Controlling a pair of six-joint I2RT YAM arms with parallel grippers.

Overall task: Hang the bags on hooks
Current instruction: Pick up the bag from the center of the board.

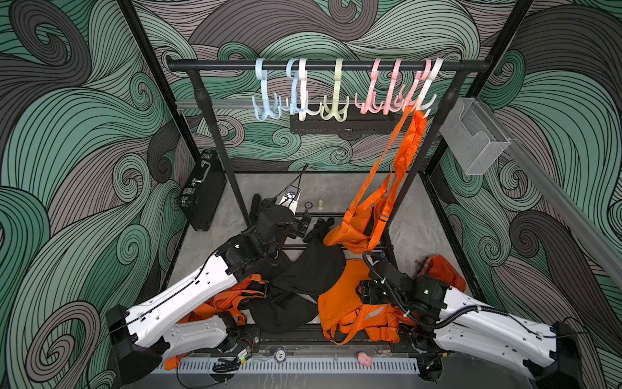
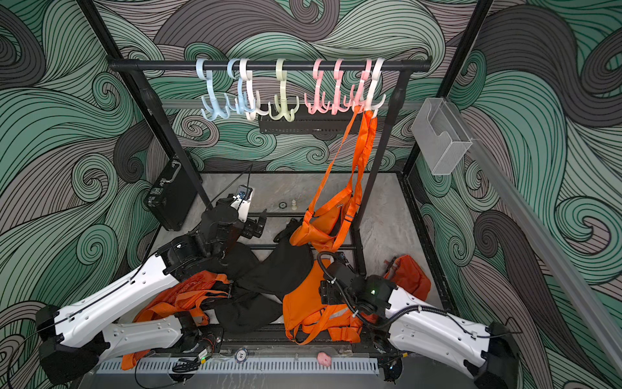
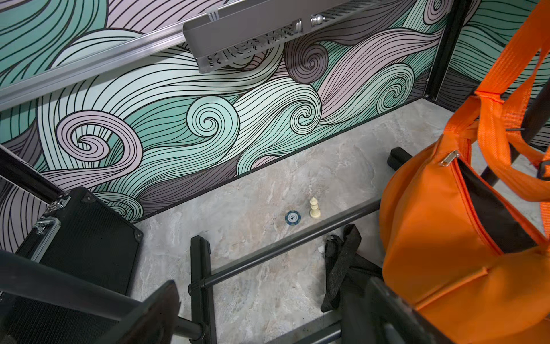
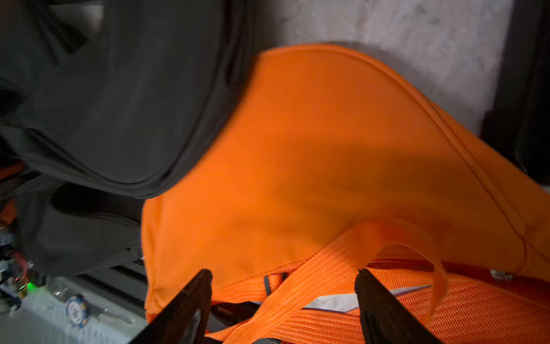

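Observation:
My right gripper should move down a little next, around the raised loop of orange strap, and close, because the loop is just below, between the spread fingers.
An orange bag [image 1: 353, 232] [image 2: 313, 232] [image 3: 440, 238] hangs by its strap [image 1: 404, 151] from a hook [image 1: 419, 101] at the right end of the black rack rail [image 1: 330, 64]. My left gripper [image 3: 272, 295] [image 1: 301, 224] stands open and holds nothing, low by the rack's base bars, just left of the hanging bag. My right gripper [image 4: 282, 274] is open over another orange bag [image 1: 340, 303] [image 4: 297, 149] lying on the table. That bag's orange strap [image 4: 297, 297] lies loose between the spread fingers. In both top views the right wrist hides the jaws.
Black bags [image 1: 313, 269] [image 4: 119, 104] lie mid-table, with more orange bags at left [image 1: 232, 299] and right [image 1: 441, 272]. Several pastel hooks hang on the rail. A black case [image 1: 202, 192], chess piece [image 3: 314, 207], poker chip [image 3: 292, 216] and clear wall bin [image 1: 474, 134] are around.

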